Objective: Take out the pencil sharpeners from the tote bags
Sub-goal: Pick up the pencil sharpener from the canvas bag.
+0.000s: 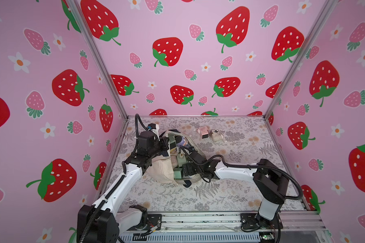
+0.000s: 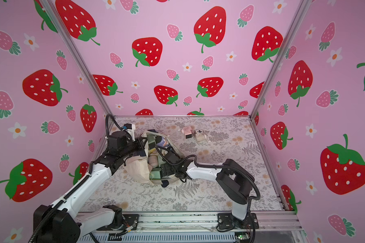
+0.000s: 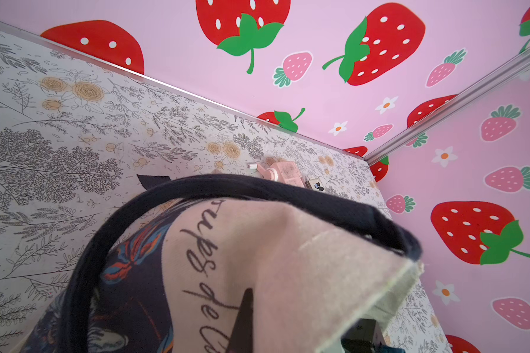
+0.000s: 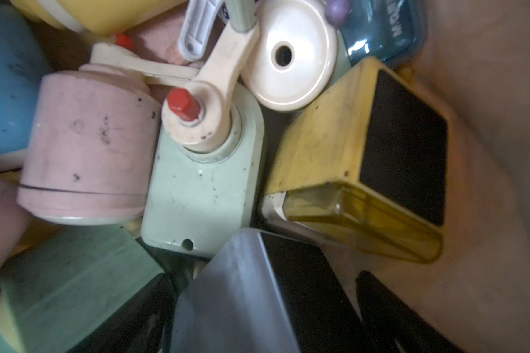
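My right gripper needs to stay inside the bag and close its fingers onto the sides of the grey-blue sharpener (image 4: 233,290), because the sharpener already sits between them.
The cream tote bag (image 1: 162,171) (image 2: 137,171) lies open mid-table, full of pencil sharpeners. My left gripper (image 1: 167,145) (image 3: 251,308) is shut on the bag's rim beside the script lettering; one dark finger (image 3: 243,324) shows against the cloth. My right gripper (image 1: 184,169) (image 4: 257,321) is inside the bag, open. A grey-blue sharpener (image 4: 233,290) sits between its fingers, and bag cloth shows between it and the right finger (image 4: 389,314). Around it lie a pink (image 4: 86,146), a mint-green (image 4: 202,189) and a yellow sharpener (image 4: 349,152).
Two sharpeners lie on the floral table to the right of the bag, by its back end: a pink one (image 1: 203,132) (image 2: 187,132) (image 3: 283,174) and a cream one (image 1: 216,136) (image 2: 200,136). The bag's navy handle (image 3: 257,186) arcs over the cloth. Strawberry-print walls enclose three sides.
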Available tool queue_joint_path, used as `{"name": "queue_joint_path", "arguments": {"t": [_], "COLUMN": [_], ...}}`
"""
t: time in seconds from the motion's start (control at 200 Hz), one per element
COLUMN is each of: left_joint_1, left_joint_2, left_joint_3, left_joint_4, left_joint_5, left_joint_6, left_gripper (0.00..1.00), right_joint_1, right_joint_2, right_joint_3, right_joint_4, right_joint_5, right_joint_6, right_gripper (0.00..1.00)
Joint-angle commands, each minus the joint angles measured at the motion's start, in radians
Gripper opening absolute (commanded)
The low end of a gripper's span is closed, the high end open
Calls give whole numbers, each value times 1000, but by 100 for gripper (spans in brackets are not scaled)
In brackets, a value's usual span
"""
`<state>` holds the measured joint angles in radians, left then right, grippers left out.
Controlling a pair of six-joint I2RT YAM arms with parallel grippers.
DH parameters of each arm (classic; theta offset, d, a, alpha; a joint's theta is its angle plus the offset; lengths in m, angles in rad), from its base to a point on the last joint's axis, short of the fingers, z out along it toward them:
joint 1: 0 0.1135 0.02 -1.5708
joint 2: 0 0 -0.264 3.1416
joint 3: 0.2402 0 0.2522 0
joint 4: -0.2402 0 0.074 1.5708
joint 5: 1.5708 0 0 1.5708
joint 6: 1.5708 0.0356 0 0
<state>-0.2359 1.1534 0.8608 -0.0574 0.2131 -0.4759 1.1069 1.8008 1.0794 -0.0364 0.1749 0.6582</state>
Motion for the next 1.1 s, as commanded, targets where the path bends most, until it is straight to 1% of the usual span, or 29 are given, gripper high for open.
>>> {"name": "queue_joint_path", "arguments": {"t": [0.0, 0.11, 0.22, 0.285, 0.395, 0.48, 0.605, 0.67, 0.685, 0.72, 0.876, 0.966, 1.096], "left_joint_1": [-7, -8, -7, -8, -8, -8, -9, -9, -9, -9, -10, -9, -9], "left_joint_2": [8, 2, 3, 3, 5, 7, 6, 7, 6, 7, 10, 3, -6], "left_joint_3": [24, 21, 22, 22, 22, 23, 23, 24, 23, 22, 24, 24, 18], "left_joint_4": [-29, -30, -32, -32, -32, -31, -32, -32, -32, -30, -30, -28, -27], "left_joint_5": [-6, -14, -14, -14, -14, -13, -14, -15, -15, -16, -10, -2, -18], "left_joint_6": [5, 8, 8, 7, 8, 8, 8, 8, 8, 8, 5, 7, 8], "left_gripper": [0, 0, 0, 0, 0, 0, 0, 0, 0, 0, 0, 0, 0], "right_joint_1": [4, 5, 5, 4, 5, 5, 8, 11, 12, 14, 28, 45, 51], "right_joint_2": [1, 1, 4, 12, 27, 24, 9, 0, -3, -9, -59, -123, -214], "right_joint_3": [-46, -23, -15, -9, 0, 3, 12, 16, 16, 16, 19, 13, 10], "right_joint_4": [96, 88, 94, 96, 98, 98, 91, 84, 84, 82, 66, 61, 33], "right_joint_5": [-122, -151, -151, -146, -156, -152, -137, -138, -138, -139, -134, -95, -94], "right_joint_6": [32, 11, -5, -12, -23, -36, -75, -95, -97, -106, -166, -213, -261], "right_gripper": [92, 89, 86, 81, 71, 65, 54, 52, 50, 48, 44, 44, 43]}}
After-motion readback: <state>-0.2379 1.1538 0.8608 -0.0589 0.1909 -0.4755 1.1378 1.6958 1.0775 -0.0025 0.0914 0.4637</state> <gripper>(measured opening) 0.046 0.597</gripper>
